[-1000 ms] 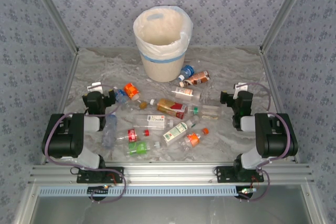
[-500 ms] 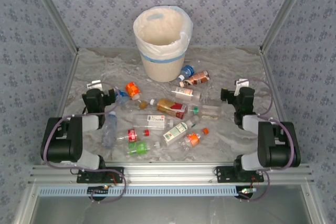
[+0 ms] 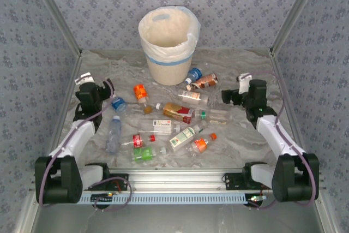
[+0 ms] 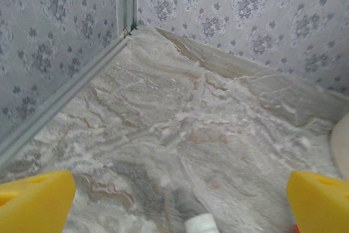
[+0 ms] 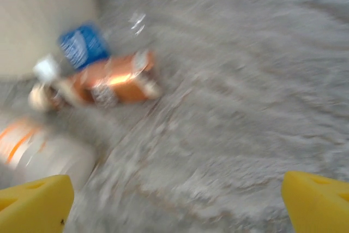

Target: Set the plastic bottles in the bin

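Observation:
I will next move my right gripper back and down and turn it to straddle the clear body of the green-capped bottle [image 3: 220,115], since it lies at the pile's edge beside bare marble.
Several small plastic bottles lie scattered mid-table, among them an orange one [image 3: 140,92], a brown-labelled one [image 3: 179,112] and a green one [image 3: 144,154]. The cream bin [image 3: 169,42] with a blue band stands behind them. My left gripper [image 3: 105,89] is open at the far left, beside a blue-labelled bottle [image 3: 118,103]; a white cap [image 4: 200,225] lies between its fingers [image 4: 32,203]. My right gripper [image 3: 227,97] is open, right of the pile. Its blurred view holds a blue bottle [image 5: 82,45], a brown bottle [image 5: 109,83] and the bin wall [image 5: 43,15].
Patterned walls and metal frame rails [image 3: 71,88] close the table on three sides. A wall corner [image 4: 126,28] lies ahead of the left gripper. Bare marble [image 3: 240,64] stretches right of the bin.
Both arms have unfolded and stretched forward. The left gripper moved away towards the back left; the right gripper moved away towards the bin side. The bottles lie about as before.

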Tool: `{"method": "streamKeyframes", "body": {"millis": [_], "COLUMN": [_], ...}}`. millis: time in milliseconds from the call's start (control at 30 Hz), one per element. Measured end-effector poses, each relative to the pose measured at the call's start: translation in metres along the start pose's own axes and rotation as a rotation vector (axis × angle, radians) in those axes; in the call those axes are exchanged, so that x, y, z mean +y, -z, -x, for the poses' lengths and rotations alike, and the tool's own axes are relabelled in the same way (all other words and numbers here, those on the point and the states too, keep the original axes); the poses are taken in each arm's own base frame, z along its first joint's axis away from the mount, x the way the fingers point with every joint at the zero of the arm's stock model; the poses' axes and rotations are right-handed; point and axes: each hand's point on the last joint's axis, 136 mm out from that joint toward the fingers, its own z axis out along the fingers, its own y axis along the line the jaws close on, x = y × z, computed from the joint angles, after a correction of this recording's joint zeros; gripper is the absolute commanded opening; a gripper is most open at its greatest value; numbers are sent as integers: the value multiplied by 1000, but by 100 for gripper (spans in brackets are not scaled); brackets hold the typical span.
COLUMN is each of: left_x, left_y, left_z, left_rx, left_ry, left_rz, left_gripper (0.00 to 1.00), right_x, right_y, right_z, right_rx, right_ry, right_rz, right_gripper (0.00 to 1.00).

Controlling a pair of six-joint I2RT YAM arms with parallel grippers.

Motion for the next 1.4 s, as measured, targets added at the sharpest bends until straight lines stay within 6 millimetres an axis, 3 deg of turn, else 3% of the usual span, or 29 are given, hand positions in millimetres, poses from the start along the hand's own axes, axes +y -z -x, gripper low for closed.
{"method": "streamKeyframes", "body": {"millis": [200, 367, 533, 900, 1033, 1233, 1400], "left_x": [7, 9, 6, 13, 14, 16, 16], "left_y": [21, 34, 45, 53, 54, 55, 55], "left_z": [-18, -29, -29, -45, -47, -49, -51], "left_rx": [99, 156, 158, 192, 200, 208, 216], "left_ry": [146, 216, 248, 266, 264, 262, 260], "left_rz": [16, 15, -16, -4, 1, 6, 11], "left_gripper": [99, 100, 99, 99, 100, 99, 99], "right_x": [47, 58, 64, 63, 62, 57, 54], "right_y": [-1, 11, 13, -25, -34, -41, -34], "right_z": [-35, -77, -105, -140, -143, -143, -142], "right_rx": [325, 502, 608, 703, 701, 674, 654], "right_ry": [292, 473, 614, 808, 843, 869, 876], "right_rz": [251, 372, 439, 480, 470, 429, 404], "right_gripper": [100, 98, 98, 91, 87, 72, 57]}}
